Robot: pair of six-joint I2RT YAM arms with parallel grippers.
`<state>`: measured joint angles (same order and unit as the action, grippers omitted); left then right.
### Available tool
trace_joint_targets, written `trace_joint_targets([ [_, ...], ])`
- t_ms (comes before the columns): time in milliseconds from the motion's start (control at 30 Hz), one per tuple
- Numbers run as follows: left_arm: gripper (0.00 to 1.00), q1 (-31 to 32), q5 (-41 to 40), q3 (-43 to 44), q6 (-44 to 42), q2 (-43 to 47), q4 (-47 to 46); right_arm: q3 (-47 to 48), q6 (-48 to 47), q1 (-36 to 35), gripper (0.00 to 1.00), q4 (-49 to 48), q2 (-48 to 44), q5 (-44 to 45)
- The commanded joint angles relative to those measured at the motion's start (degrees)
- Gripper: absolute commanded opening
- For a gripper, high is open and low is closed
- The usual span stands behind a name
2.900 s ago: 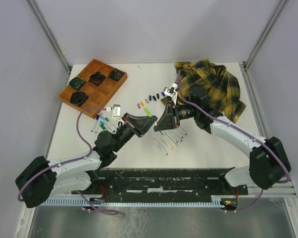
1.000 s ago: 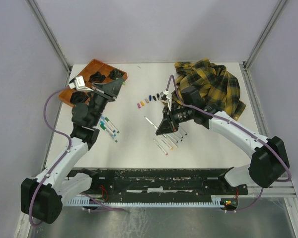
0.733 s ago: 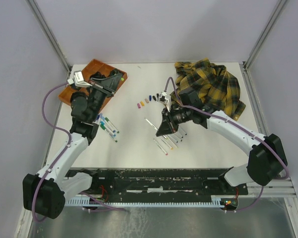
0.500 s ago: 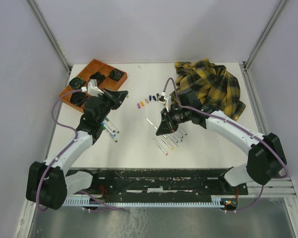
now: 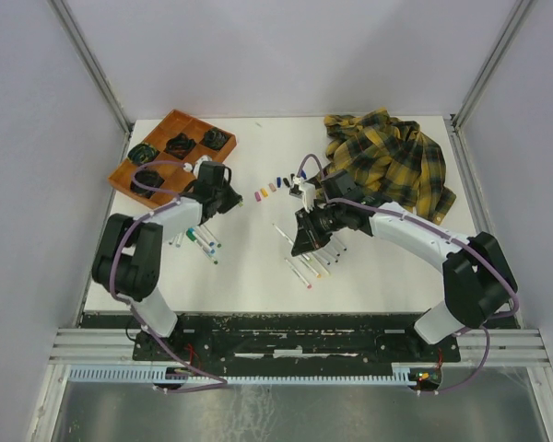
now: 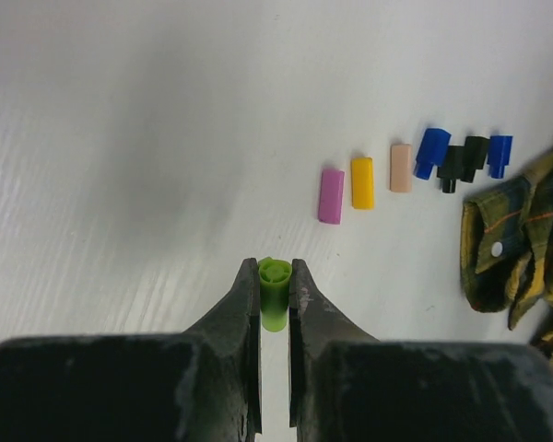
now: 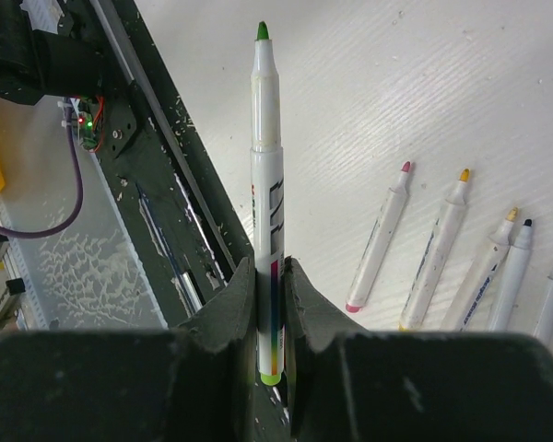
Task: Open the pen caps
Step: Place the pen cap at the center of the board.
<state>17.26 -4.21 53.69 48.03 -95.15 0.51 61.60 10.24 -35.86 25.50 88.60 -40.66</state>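
Note:
The robot's left gripper will next move down toward the free side of the purple cap and open, since the cap is at the end of the loose row with bare table beside it.
My left gripper (image 6: 275,276) is shut on a green pen cap (image 6: 275,291), held just above the white table. In the top view it (image 5: 229,200) sits left of the row of loose pen caps (image 5: 276,183). That row shows in the left wrist view as purple (image 6: 331,195), yellow (image 6: 362,182), pink (image 6: 401,168), blue (image 6: 431,152) and black (image 6: 461,162). My right gripper (image 7: 269,272) is shut on an uncapped white marker with a green tip (image 7: 266,175), which also shows in the top view (image 5: 281,230).
Several uncapped markers (image 5: 315,262) lie under the right gripper and show in the right wrist view (image 7: 438,249). Capped markers (image 5: 198,235) lie at the left. An orange tray (image 5: 193,122) with black items stands at the back left. A plaid shirt (image 5: 392,161) lies at the back right.
My left arm has swung from beside the right gripper down to the table, left of the cap row, with the green cap in it. The right arm has come down and still holds the marker.

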Motion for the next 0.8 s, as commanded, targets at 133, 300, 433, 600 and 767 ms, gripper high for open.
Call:
trace_joint_targets([
  [133,0.08,2.6,-4.9,14.1,-6.0,-12.5,9.2,3.2,0.2,-0.3,0.00,0.7,0.3,1.2],
  [300,0.14,3.6,-4.6,19.1,-6.8,-17.5,11.6,3.6,0.2,-0.3,0.00,1.2,0.7,1.0],
  [433,0.18,3.7,-3.7,20.3,-6.5,-19.1,11.9,3.7,0.0,-0.3,0.00,1.5,0.7,1.0],
  [600,0.22,3.7,-2.9,20.7,-6.5,-20.1,12.4,3.9,0.1,-0.3,0.00,1.6,0.8,1.1],
  [767,0.24,3.7,-2.9,20.7,-6.4,-20.2,12.6,3.9,0.1,-0.3,0.00,1.7,0.8,1.1],
])
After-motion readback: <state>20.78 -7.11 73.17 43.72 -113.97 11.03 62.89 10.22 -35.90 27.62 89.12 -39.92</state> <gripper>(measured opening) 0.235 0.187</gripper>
